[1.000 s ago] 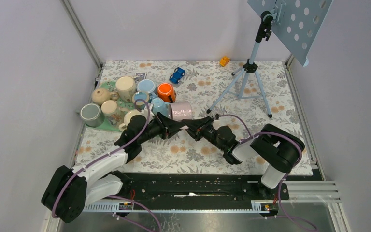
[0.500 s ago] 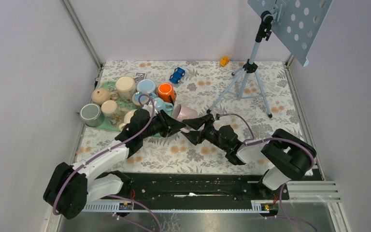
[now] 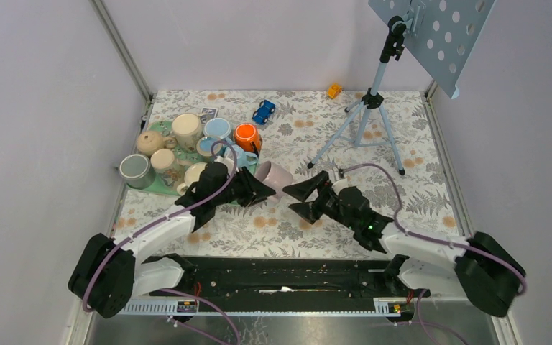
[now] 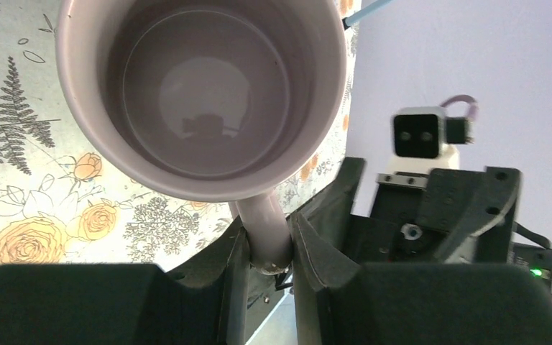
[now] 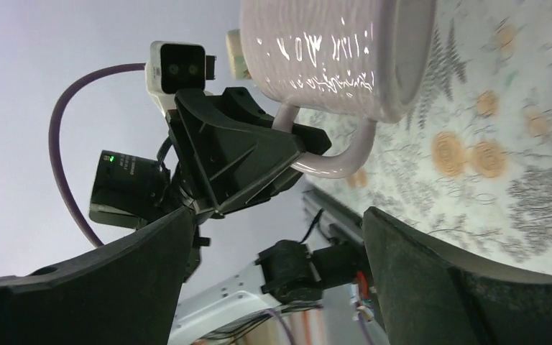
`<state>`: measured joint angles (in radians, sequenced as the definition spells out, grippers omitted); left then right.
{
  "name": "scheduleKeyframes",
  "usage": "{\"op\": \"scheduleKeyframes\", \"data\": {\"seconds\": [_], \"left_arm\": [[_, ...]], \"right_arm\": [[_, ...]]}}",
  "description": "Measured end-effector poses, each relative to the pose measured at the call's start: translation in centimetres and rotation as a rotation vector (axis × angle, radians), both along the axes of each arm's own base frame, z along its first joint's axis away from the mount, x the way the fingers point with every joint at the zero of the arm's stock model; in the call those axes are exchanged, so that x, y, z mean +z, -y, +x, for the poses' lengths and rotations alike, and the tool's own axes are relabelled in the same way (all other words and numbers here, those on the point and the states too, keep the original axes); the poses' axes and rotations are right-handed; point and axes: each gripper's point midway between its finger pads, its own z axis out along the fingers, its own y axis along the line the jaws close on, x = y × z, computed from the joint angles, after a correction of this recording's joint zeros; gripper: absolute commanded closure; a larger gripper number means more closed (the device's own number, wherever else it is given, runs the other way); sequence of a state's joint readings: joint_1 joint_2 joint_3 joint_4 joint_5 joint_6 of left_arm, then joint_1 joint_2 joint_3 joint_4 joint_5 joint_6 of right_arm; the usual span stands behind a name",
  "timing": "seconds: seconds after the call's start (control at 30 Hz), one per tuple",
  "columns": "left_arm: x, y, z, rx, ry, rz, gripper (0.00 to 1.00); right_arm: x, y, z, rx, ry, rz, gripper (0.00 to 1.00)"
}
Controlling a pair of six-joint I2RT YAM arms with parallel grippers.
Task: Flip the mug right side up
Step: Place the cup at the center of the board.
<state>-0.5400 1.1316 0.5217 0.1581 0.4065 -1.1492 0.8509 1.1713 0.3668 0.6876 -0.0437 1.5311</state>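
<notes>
My left gripper will next move outward, turn the tilted mug upright, lower it and let go, because bare cloth by the tripod's nearest foot (image 3: 293, 149) is outward and below the gripper.
A pale pink mug (image 3: 277, 175) hangs tilted above the flowered cloth, its mouth turned toward the left arm. My left gripper (image 3: 261, 189) is shut on its handle. The left wrist view looks straight into the mug (image 4: 201, 79), with the handle (image 4: 264, 228) pinched between the left gripper's (image 4: 267, 248) two pads. My right gripper (image 3: 294, 200) stands wide open just right of the mug, apart from it. In the right wrist view the mug (image 5: 338, 50) is ahead of the empty right gripper (image 5: 277, 215), and the left gripper (image 5: 238, 154) holds the handle.
A green tray (image 3: 159, 185) with several mugs and a teapot sits at the left, with a grey mug (image 3: 136, 171) on it. A tripod (image 3: 363, 115) stands at the back right. A blue toy car (image 3: 263, 111) and a small orange toy (image 3: 334, 90) lie near the back wall.
The right gripper opened, let go of the mug and drew back to the right. The left gripper kept the handle and the mug tipped from lying sideways toward upright.
</notes>
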Motion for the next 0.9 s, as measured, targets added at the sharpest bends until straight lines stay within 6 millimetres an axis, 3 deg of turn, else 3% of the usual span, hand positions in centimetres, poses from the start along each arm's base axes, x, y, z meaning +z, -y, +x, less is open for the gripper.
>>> {"op": "scheduleKeyframes", "data": {"seconds": [0.17,0.4,0.53,0.7,0.9], "left_arm": [[-0.5,0.4,-0.1,-0.025,0.020,0.060,1.00],[-1.1,2.2,-0.3,-0.087,0.090,0.213,1.00],[-1.9,2.9,0.1,-0.103,0.138,0.328,1.00],[-3.5,2.8,1.5,-0.089,0.196,0.489,1.00],[-4.4,2.7,2.7,-0.085,0.252,0.595,1.00]], "right_arm": [[1.2,3.4,-0.4,-0.057,0.109,-0.181,0.00],[7.7,8.2,0.3,-0.167,0.304,-0.421,0.00],[10.3,10.6,0.3,-0.207,0.380,-0.516,0.00],[11.4,12.8,0.0,-0.225,0.435,-0.630,0.00],[11.8,14.1,-0.3,-0.219,0.472,-0.714,0.01]]}}
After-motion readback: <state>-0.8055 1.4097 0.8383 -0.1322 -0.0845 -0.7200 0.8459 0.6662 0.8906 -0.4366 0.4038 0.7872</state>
